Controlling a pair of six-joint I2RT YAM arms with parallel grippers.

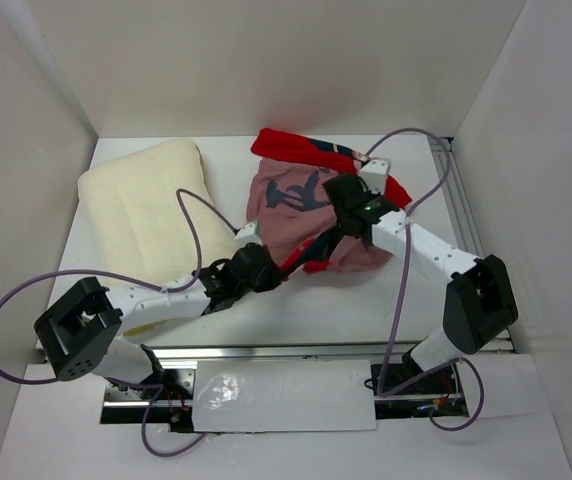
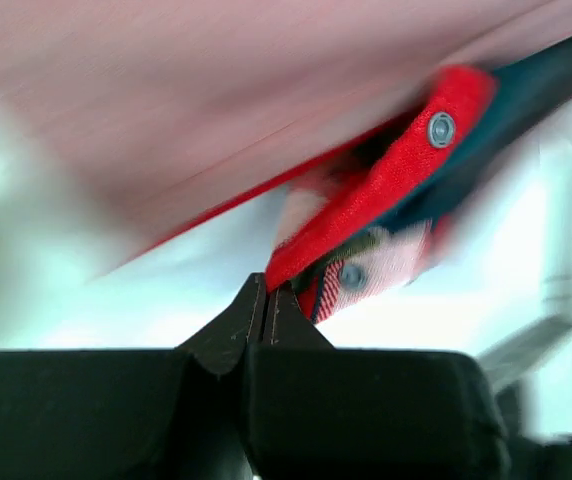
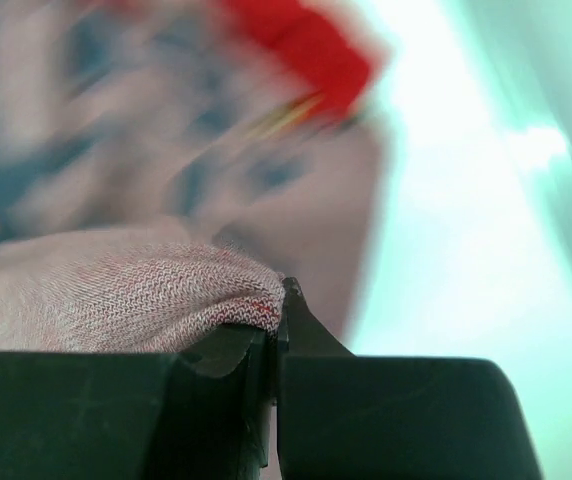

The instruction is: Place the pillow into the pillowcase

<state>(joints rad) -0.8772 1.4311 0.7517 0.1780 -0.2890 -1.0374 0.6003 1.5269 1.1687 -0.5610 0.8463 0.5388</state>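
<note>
The pillowcase's red edge goes back with my left gripper over the bare tabletop strip (image 1: 278, 306) next and comes free there. That strip lies clear, just back of the gripper.
The pillowcase (image 1: 311, 215) lies crumpled at the table's middle back, its faded pink reverse with dark marks up and red edges showing. The cream pillow (image 1: 151, 210) lies flat to its left. My left gripper (image 1: 266, 268) is shut on the pillowcase's red edge (image 2: 366, 215), where metal snaps show, at its near left corner. My right gripper (image 1: 344, 205) is shut on a fold of pink pillowcase fabric (image 3: 136, 295) near the middle of the case. The fabric is lifted between the two grippers.
White walls enclose the table on the left, back and right. A metal rail (image 1: 461, 215) runs along the table's right side. A white sheet (image 1: 286, 395) lies at the near edge between the arm bases.
</note>
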